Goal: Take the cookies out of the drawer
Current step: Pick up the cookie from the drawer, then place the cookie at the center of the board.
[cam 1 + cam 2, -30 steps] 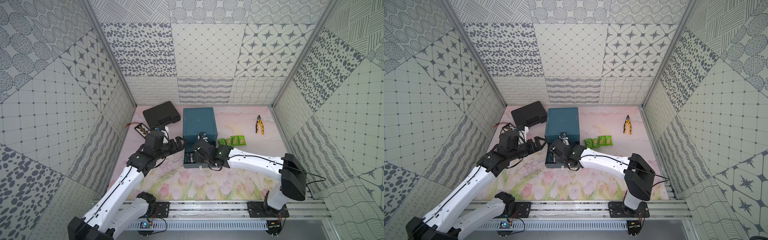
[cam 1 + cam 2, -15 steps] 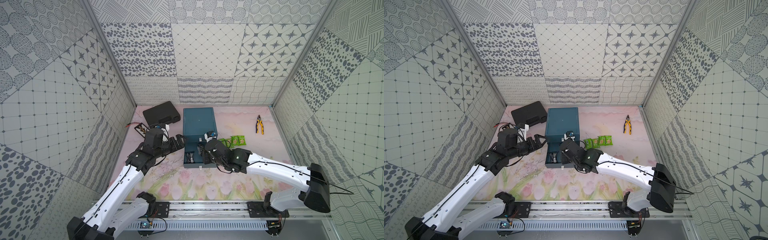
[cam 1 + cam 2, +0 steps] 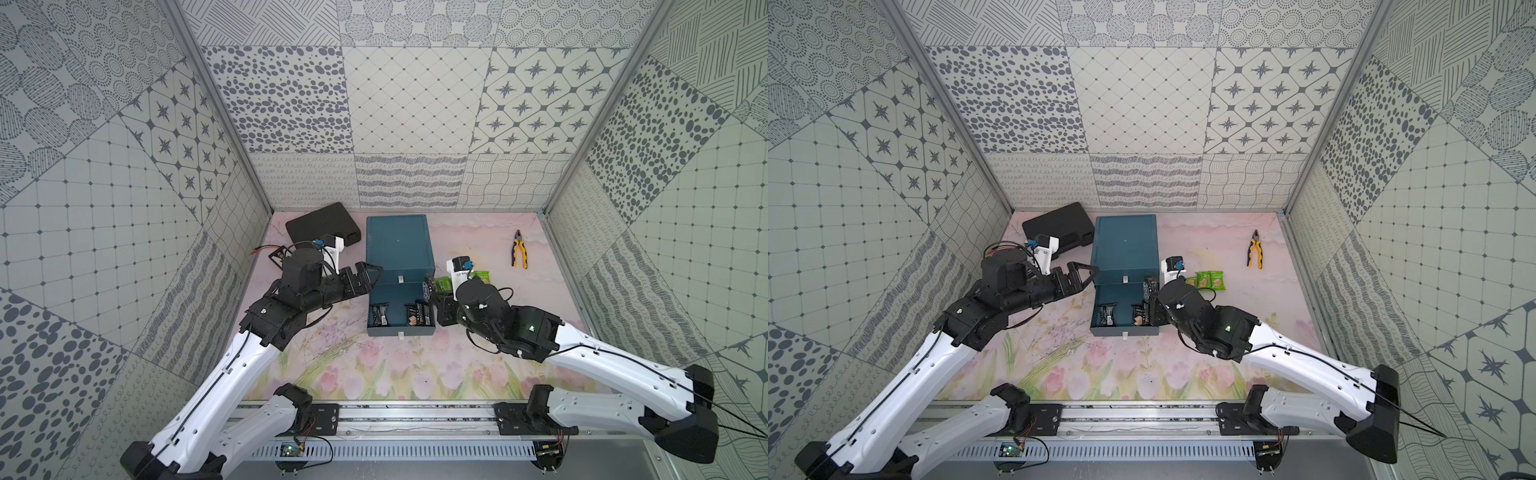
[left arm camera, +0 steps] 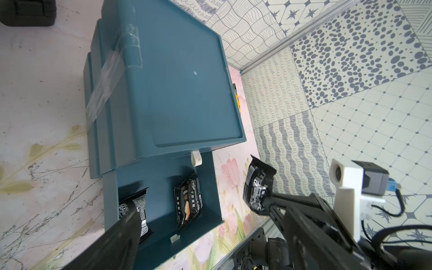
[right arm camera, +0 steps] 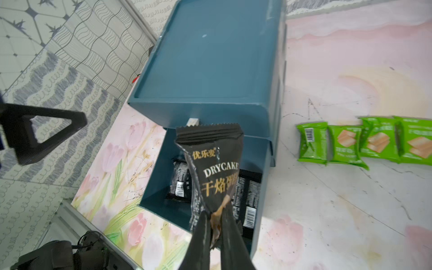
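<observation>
Next, the right gripper carries the black packet past the drawer's side and goes down to release it by the green packets, where clear tabletop lies below the gripper.
A teal drawer cabinet [image 3: 397,245] stands mid-table with its bottom drawer [image 3: 401,330] pulled out toward the front. Black cookies packets [image 3: 380,318] [image 3: 417,318] lie inside the drawer and also show in the wrist views [image 4: 188,201] [image 5: 180,184]. My right gripper [image 5: 214,210] is shut on one black cookie packet [image 5: 210,168], held upright over the drawer's right edge [image 3: 1150,286]. Several green cookie packets [image 3: 482,276] [image 5: 374,142] lie in a row on the table, right of the cabinet. My left gripper [image 3: 368,272] hovers open and empty at the cabinet's left side.
Yellow-handled pliers [image 3: 519,254] lie at the back right. A black case [image 3: 322,224] sits at the back left beside the cabinet. A small dark item with wires [image 3: 276,255] lies by the left wall. Patterned walls close in three sides.
My right gripper has risen out of the drawer with a black packet and shifted right. The right arm's elbow has swung out to the right. The left arm has risen a little.
</observation>
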